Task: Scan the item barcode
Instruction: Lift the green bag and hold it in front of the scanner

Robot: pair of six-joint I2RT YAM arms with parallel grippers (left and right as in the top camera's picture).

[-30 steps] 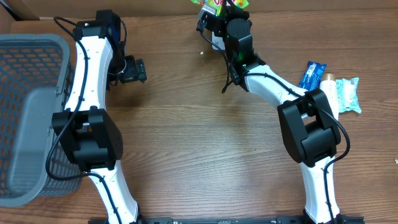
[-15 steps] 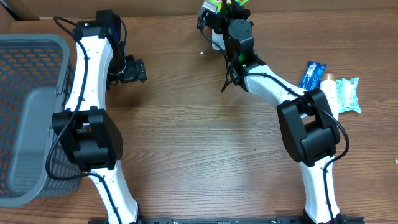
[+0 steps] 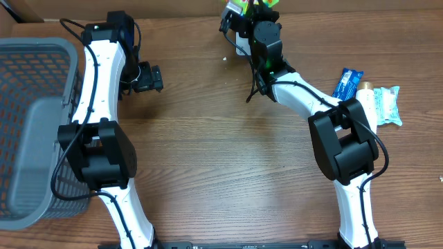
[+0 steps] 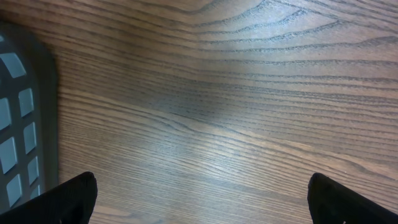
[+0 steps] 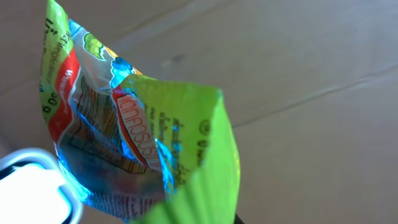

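Blue light already hits the green packet (image 3: 239,5). My right gripper will next swing back and sideways, then down onto the blue and pale teal packets to release it.
The item is a bright green snack packet (image 5: 143,124) with red and blue print. In the overhead view the packet (image 3: 239,5) is at the table's far edge, held up by my right gripper (image 3: 252,12), which is shut on it. The packet fills the right wrist view and hides the fingers. Blue light glows on its lower face, beside a white rounded device (image 5: 31,190) at the bottom left. My left gripper (image 3: 155,78) hovers over bare wood right of the basket. Its jaws stand wide open and empty, with both dark fingertips (image 4: 74,199) at the frame's bottom corners.
A grey mesh basket (image 3: 28,138) takes up the left side, and its rim (image 4: 18,93) shows in the left wrist view. At the right edge lie a blue packet (image 3: 347,83) and a pale teal packet (image 3: 387,105). Cardboard (image 3: 173,7) backs the table.
The right gripper shifted the green packet slightly toward the far edge, so less of it shows from overhead. The left arm has not moved.
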